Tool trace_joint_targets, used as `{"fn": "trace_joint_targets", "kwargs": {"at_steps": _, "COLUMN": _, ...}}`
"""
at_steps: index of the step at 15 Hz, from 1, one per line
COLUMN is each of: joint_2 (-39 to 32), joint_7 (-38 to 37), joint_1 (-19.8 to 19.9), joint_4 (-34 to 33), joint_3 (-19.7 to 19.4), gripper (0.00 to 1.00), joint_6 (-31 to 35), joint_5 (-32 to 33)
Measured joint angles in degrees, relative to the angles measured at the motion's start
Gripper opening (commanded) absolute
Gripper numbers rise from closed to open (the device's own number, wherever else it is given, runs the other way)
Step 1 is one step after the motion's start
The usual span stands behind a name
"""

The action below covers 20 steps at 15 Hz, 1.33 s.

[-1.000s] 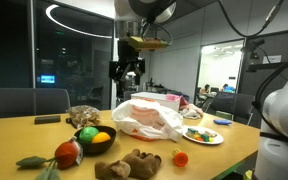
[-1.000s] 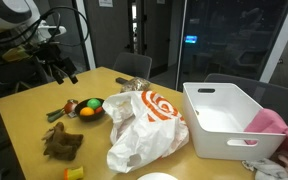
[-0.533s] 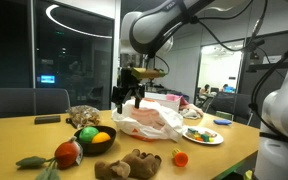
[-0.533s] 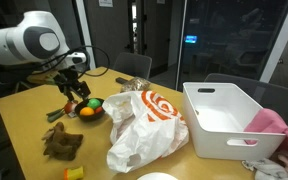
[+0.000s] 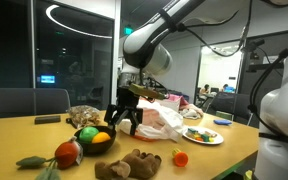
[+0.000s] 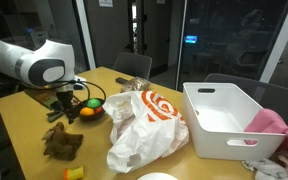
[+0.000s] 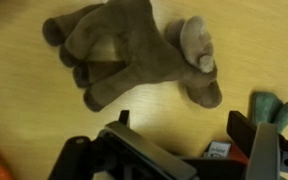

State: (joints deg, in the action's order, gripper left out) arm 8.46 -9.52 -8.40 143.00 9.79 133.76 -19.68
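The plush toy's head (image 7: 195, 66) sticks out from the toy's wider body and looks narrower than my spread fingers, so my open gripper will move down onto it next.
A brown plush toy (image 7: 134, 50) lies on the wooden table and fills the top of the wrist view. It also shows in both exterior views (image 5: 129, 165) (image 6: 62, 142). My gripper (image 7: 182, 125) is open and empty, with its jaws spread wide just short of the toy. In both exterior views the gripper (image 5: 122, 122) (image 6: 62, 108) hangs low over the table, above the plush toy and next to a dark bowl of fruit (image 5: 92, 138) (image 6: 84, 108).
A white and orange plastic bag (image 5: 149, 118) (image 6: 144, 125) lies mid-table. A white bin (image 6: 229, 120) holds a pink cloth (image 6: 272, 125). A plate of small coloured objects (image 5: 202, 133), a small orange fruit (image 5: 180, 158) and a red fruit (image 5: 68, 153) lie nearby. A teal object (image 7: 269, 108) shows beside the gripper.
The arm has come down from high above the table to just over the bowl and the plush toy. The gripper has stayed open.
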Motion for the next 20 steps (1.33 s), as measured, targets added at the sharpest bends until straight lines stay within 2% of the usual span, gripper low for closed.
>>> {"fn": "trace_joint_targets", "kwargs": {"at_steps": 4, "joint_2": -3.49, "joint_7": -0.98, "joint_1": -3.63, "joint_4": 2.02, "joint_3": 1.87, "gripper": 1.0, "joint_6": 0.72, "joint_5": -8.97}}
{"fn": "trace_joint_targets", "kwargs": {"at_steps": 8, "joint_2": -8.15, "joint_7": -8.44, "joint_1": -5.23, "joint_4": 3.1, "joint_3": 4.26, "gripper": 1.0, "joint_6": 1.73, "joint_5": -9.12}}
{"fn": "trace_joint_targets", "kwargs": {"at_steps": 9, "joint_2": -9.33, "joint_7": -10.37, "joint_1": -5.33, "joint_4": 3.1, "joint_3": 4.47, "gripper": 0.85, "joint_6": 2.07, "joint_5": -8.14}}
{"fn": "trace_joint_targets", "kwargs": {"at_steps": 10, "joint_2": -10.46, "joint_7": -12.36, "joint_1": -5.39, "joint_4": 3.1, "joint_3": 4.55, "gripper": 0.75, "joint_6": 2.81, "joint_5": -7.08}}
{"fn": "trace_joint_targets", "kwargs": {"at_steps": 15, "joint_2": -12.14, "joint_7": -21.54, "joint_1": -5.43, "joint_4": 3.14, "joint_3": 4.46, "gripper": 0.37, "joint_6": 6.73, "joint_5": -3.23}}
{"fn": "trace_joint_targets", "kwargs": {"at_steps": 19, "joint_2": -11.34, "joint_7": -30.66, "joint_1": -5.95, "joint_4": 2.98, "joint_3": 4.46, "gripper": 0.07, "joint_6": 8.5, "joint_5": 3.56}}
{"fn": "trace_joint_targets", "kwargs": {"at_steps": 20, "joint_2": -11.12, "joint_7": -32.96, "joint_1": -6.14, "joint_4": 2.87, "joint_3": 4.49, "gripper": 0.06, "joint_6": 8.5, "joint_5": 5.58}}
